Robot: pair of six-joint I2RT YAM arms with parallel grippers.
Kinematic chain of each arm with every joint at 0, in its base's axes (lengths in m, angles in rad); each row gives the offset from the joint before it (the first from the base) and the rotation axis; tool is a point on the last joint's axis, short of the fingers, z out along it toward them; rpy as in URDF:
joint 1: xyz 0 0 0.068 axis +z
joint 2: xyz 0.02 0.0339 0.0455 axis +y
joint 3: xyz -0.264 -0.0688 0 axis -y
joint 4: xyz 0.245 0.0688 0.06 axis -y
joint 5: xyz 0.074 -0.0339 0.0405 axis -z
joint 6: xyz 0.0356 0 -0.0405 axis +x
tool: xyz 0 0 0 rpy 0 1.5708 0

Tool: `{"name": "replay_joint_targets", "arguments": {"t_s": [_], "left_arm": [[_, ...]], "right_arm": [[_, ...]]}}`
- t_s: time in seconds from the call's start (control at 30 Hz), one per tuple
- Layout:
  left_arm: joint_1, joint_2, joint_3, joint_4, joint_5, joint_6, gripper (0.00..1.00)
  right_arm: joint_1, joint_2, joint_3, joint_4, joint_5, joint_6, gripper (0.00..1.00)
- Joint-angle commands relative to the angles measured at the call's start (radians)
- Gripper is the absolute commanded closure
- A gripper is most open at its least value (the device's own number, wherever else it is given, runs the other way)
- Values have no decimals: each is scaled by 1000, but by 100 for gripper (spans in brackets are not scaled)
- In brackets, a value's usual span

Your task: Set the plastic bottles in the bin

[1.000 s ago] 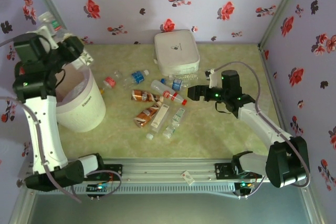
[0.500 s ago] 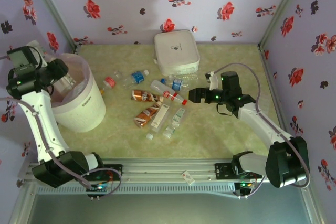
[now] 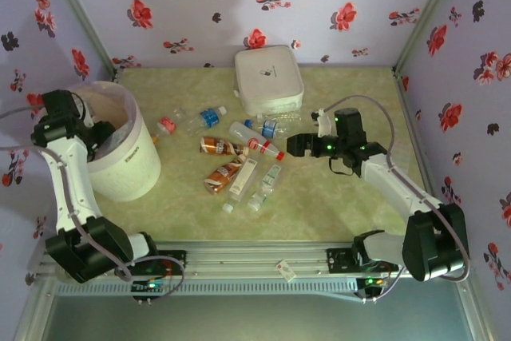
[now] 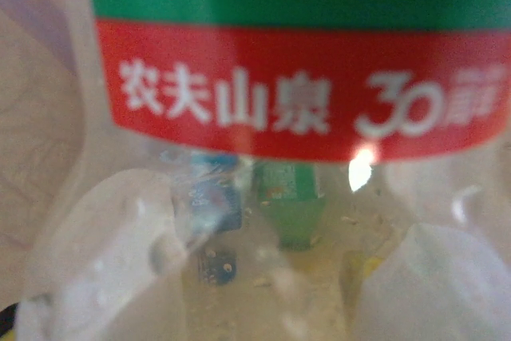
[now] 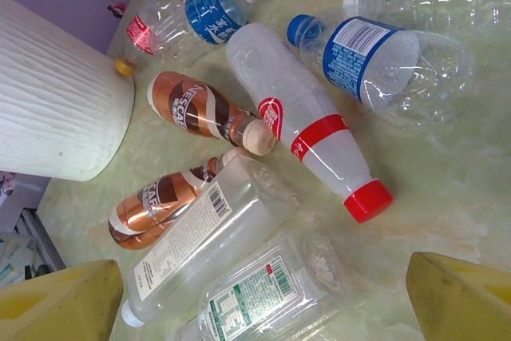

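Observation:
The clear plastic bottle goes deeper into the bin's opening (image 3: 112, 109) next for my left gripper to release inside, since other labelled bottles already lie below it.
The bin (image 3: 132, 167), a white bucket with a pale liner, stands at the left. My left gripper (image 3: 97, 135) reaches down into its mouth, shut on a clear plastic bottle (image 4: 303, 93) with a red and green label, pressed close against the left wrist camera. Several plastic bottles lie mid-table: a red-capped one (image 5: 311, 129), a blue-labelled one (image 5: 375, 57), two brown ones (image 5: 200, 109) (image 5: 160, 201) and a clear square one (image 5: 207, 237). My right gripper (image 3: 294, 145) hovers open just right of the pile, its yellow fingers (image 5: 459, 297) wide apart, holding nothing.
A flat white square box (image 3: 268, 79) sits at the back, right behind the pile. Flowered walls close in the table on three sides. The bin's wall (image 5: 56, 93) stands close to the leftmost bottles. Bare tabletop (image 3: 335, 213) lies at the front right.
My left arm has swung down from high above the bin's left side, carrying the bottle into the bin's mouth. The right gripper has barely shifted.

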Motion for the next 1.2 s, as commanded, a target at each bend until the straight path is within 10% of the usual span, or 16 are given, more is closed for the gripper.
{"name": "replay_joint_targets", "arguments": {"t_s": [0.0, 0.8, 1.17], "left_arm": [[-11, 31, -26, 16, -13, 24, 84], [-34, 353, -63, 81, -16, 40, 81], [-46, 454, -79, 105, -27, 42, 63]], "right_arm": [[-7, 18, 41, 7, -3, -18, 8], [-6, -4, 19, 18, 20, -10, 8], [-7, -28, 11, 16, 60, 1, 8]]}}
